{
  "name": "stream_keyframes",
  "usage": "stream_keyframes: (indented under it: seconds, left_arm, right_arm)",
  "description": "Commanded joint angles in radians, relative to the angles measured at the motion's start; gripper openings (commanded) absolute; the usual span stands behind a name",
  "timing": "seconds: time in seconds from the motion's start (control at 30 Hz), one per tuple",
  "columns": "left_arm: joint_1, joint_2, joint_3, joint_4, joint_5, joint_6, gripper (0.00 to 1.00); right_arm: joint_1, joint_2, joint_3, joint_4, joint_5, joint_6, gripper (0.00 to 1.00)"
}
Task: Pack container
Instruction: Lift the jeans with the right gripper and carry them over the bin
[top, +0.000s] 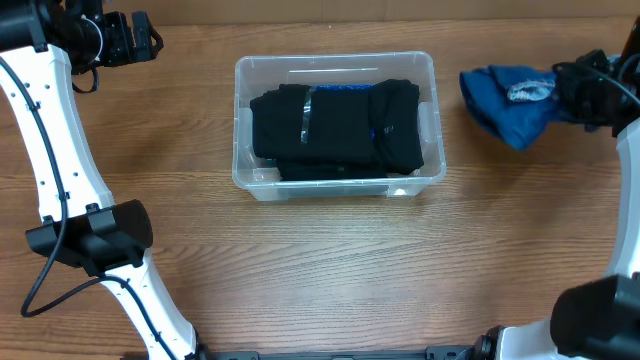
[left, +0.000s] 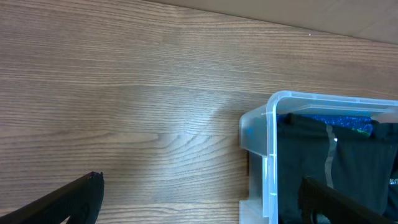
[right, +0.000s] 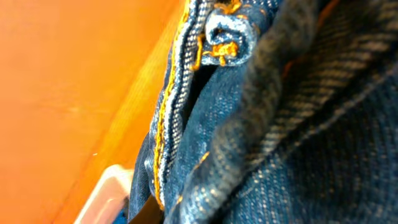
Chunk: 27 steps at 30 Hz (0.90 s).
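The jeans hang outside the container; I should raise my right gripper and move it left in the overhead view, then lower it over the black clothes (top: 340, 130).
The clear plastic container (top: 241, 150) stands mid-table, filled with folded black clothes (top: 340, 130) over a blue item. The left wrist view shows its corner (left: 271, 149) with the black clothes (left: 354, 155) inside. My left gripper (top: 140, 40) is open and empty at the far left, away from the container. My right gripper (top: 572, 90) is at the far right, shut on bunched blue jeans (top: 505, 105). The denim (right: 267, 124) fills the right wrist view and hides the fingers.
The wooden table (top: 330, 270) runs under everything. The arm bases stand at the front left (top: 95, 240) and front right (top: 600, 320). A pale rounded edge (right: 106, 186), perhaps the container's rim, shows at the bottom left of the right wrist view.
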Motion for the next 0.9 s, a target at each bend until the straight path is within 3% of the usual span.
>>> stream_keyframes:
  seconds: [0.0,0.37,0.47,0.87]
  left_arm:
    - [0.002,-0.025,0.014,0.0,-0.002,-0.02,1.0]
    - [0.002,-0.025,0.014,-0.001,-0.003,-0.02,1.0]
    - [0.002,-0.025,0.014,0.0,-0.002,-0.02,1.0]
    - [0.002,-0.025,0.014,0.0,-0.003,-0.02,1.0]
  right_arm:
    - [0.069,-0.13,0.093,0.029,-0.008,0.003,0.04]
    - [0.287,-0.31,0.097,0.086,0.137,0.037,0.04]
    - [0.404,-0.3,0.098,0.098,0.148,0.061,0.04]
    - [0.826,-0.109,0.098,0.112,0.552,0.433,0.04]
